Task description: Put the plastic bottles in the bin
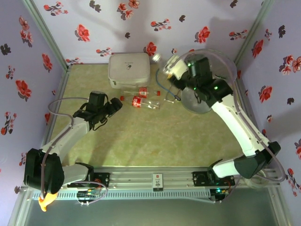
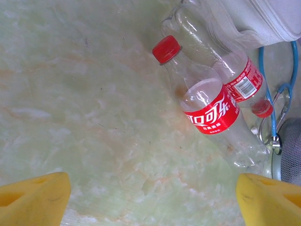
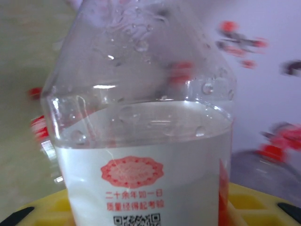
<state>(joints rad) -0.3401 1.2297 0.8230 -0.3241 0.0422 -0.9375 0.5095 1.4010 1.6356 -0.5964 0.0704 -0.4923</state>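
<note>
The clear plastic bottle [image 1: 165, 65] is still hanging at the bin's rim, so my right gripper next needs to bring it over the open bin [image 1: 225, 60] and lower it inside to let it go.
My right gripper [image 1: 176, 70] is shut on a clear plastic bottle [image 1: 165, 65] with a white label, held in the air at the left rim of the bin [image 1: 225, 60]. In the right wrist view this bottle [image 3: 141, 141] stands between the yellow fingers [image 3: 249, 202]. Two more clear bottles with red labels and red caps lie side by side on the table [image 1: 138, 101] [image 1: 143, 92]. My left gripper [image 1: 113, 105] hovers open just left of them. Its wrist view has the nearer bottle [image 2: 207, 108] and the farther one [image 2: 237, 77] ahead of the wide-apart yellow fingertips [image 2: 35, 197].
A white rectangular case [image 1: 129, 69] sits at the back of the table, just behind the two bottles. A blue cord [image 2: 270, 94] lies between the bottles and the bin. Floral walls close in the left, back and right sides.
</note>
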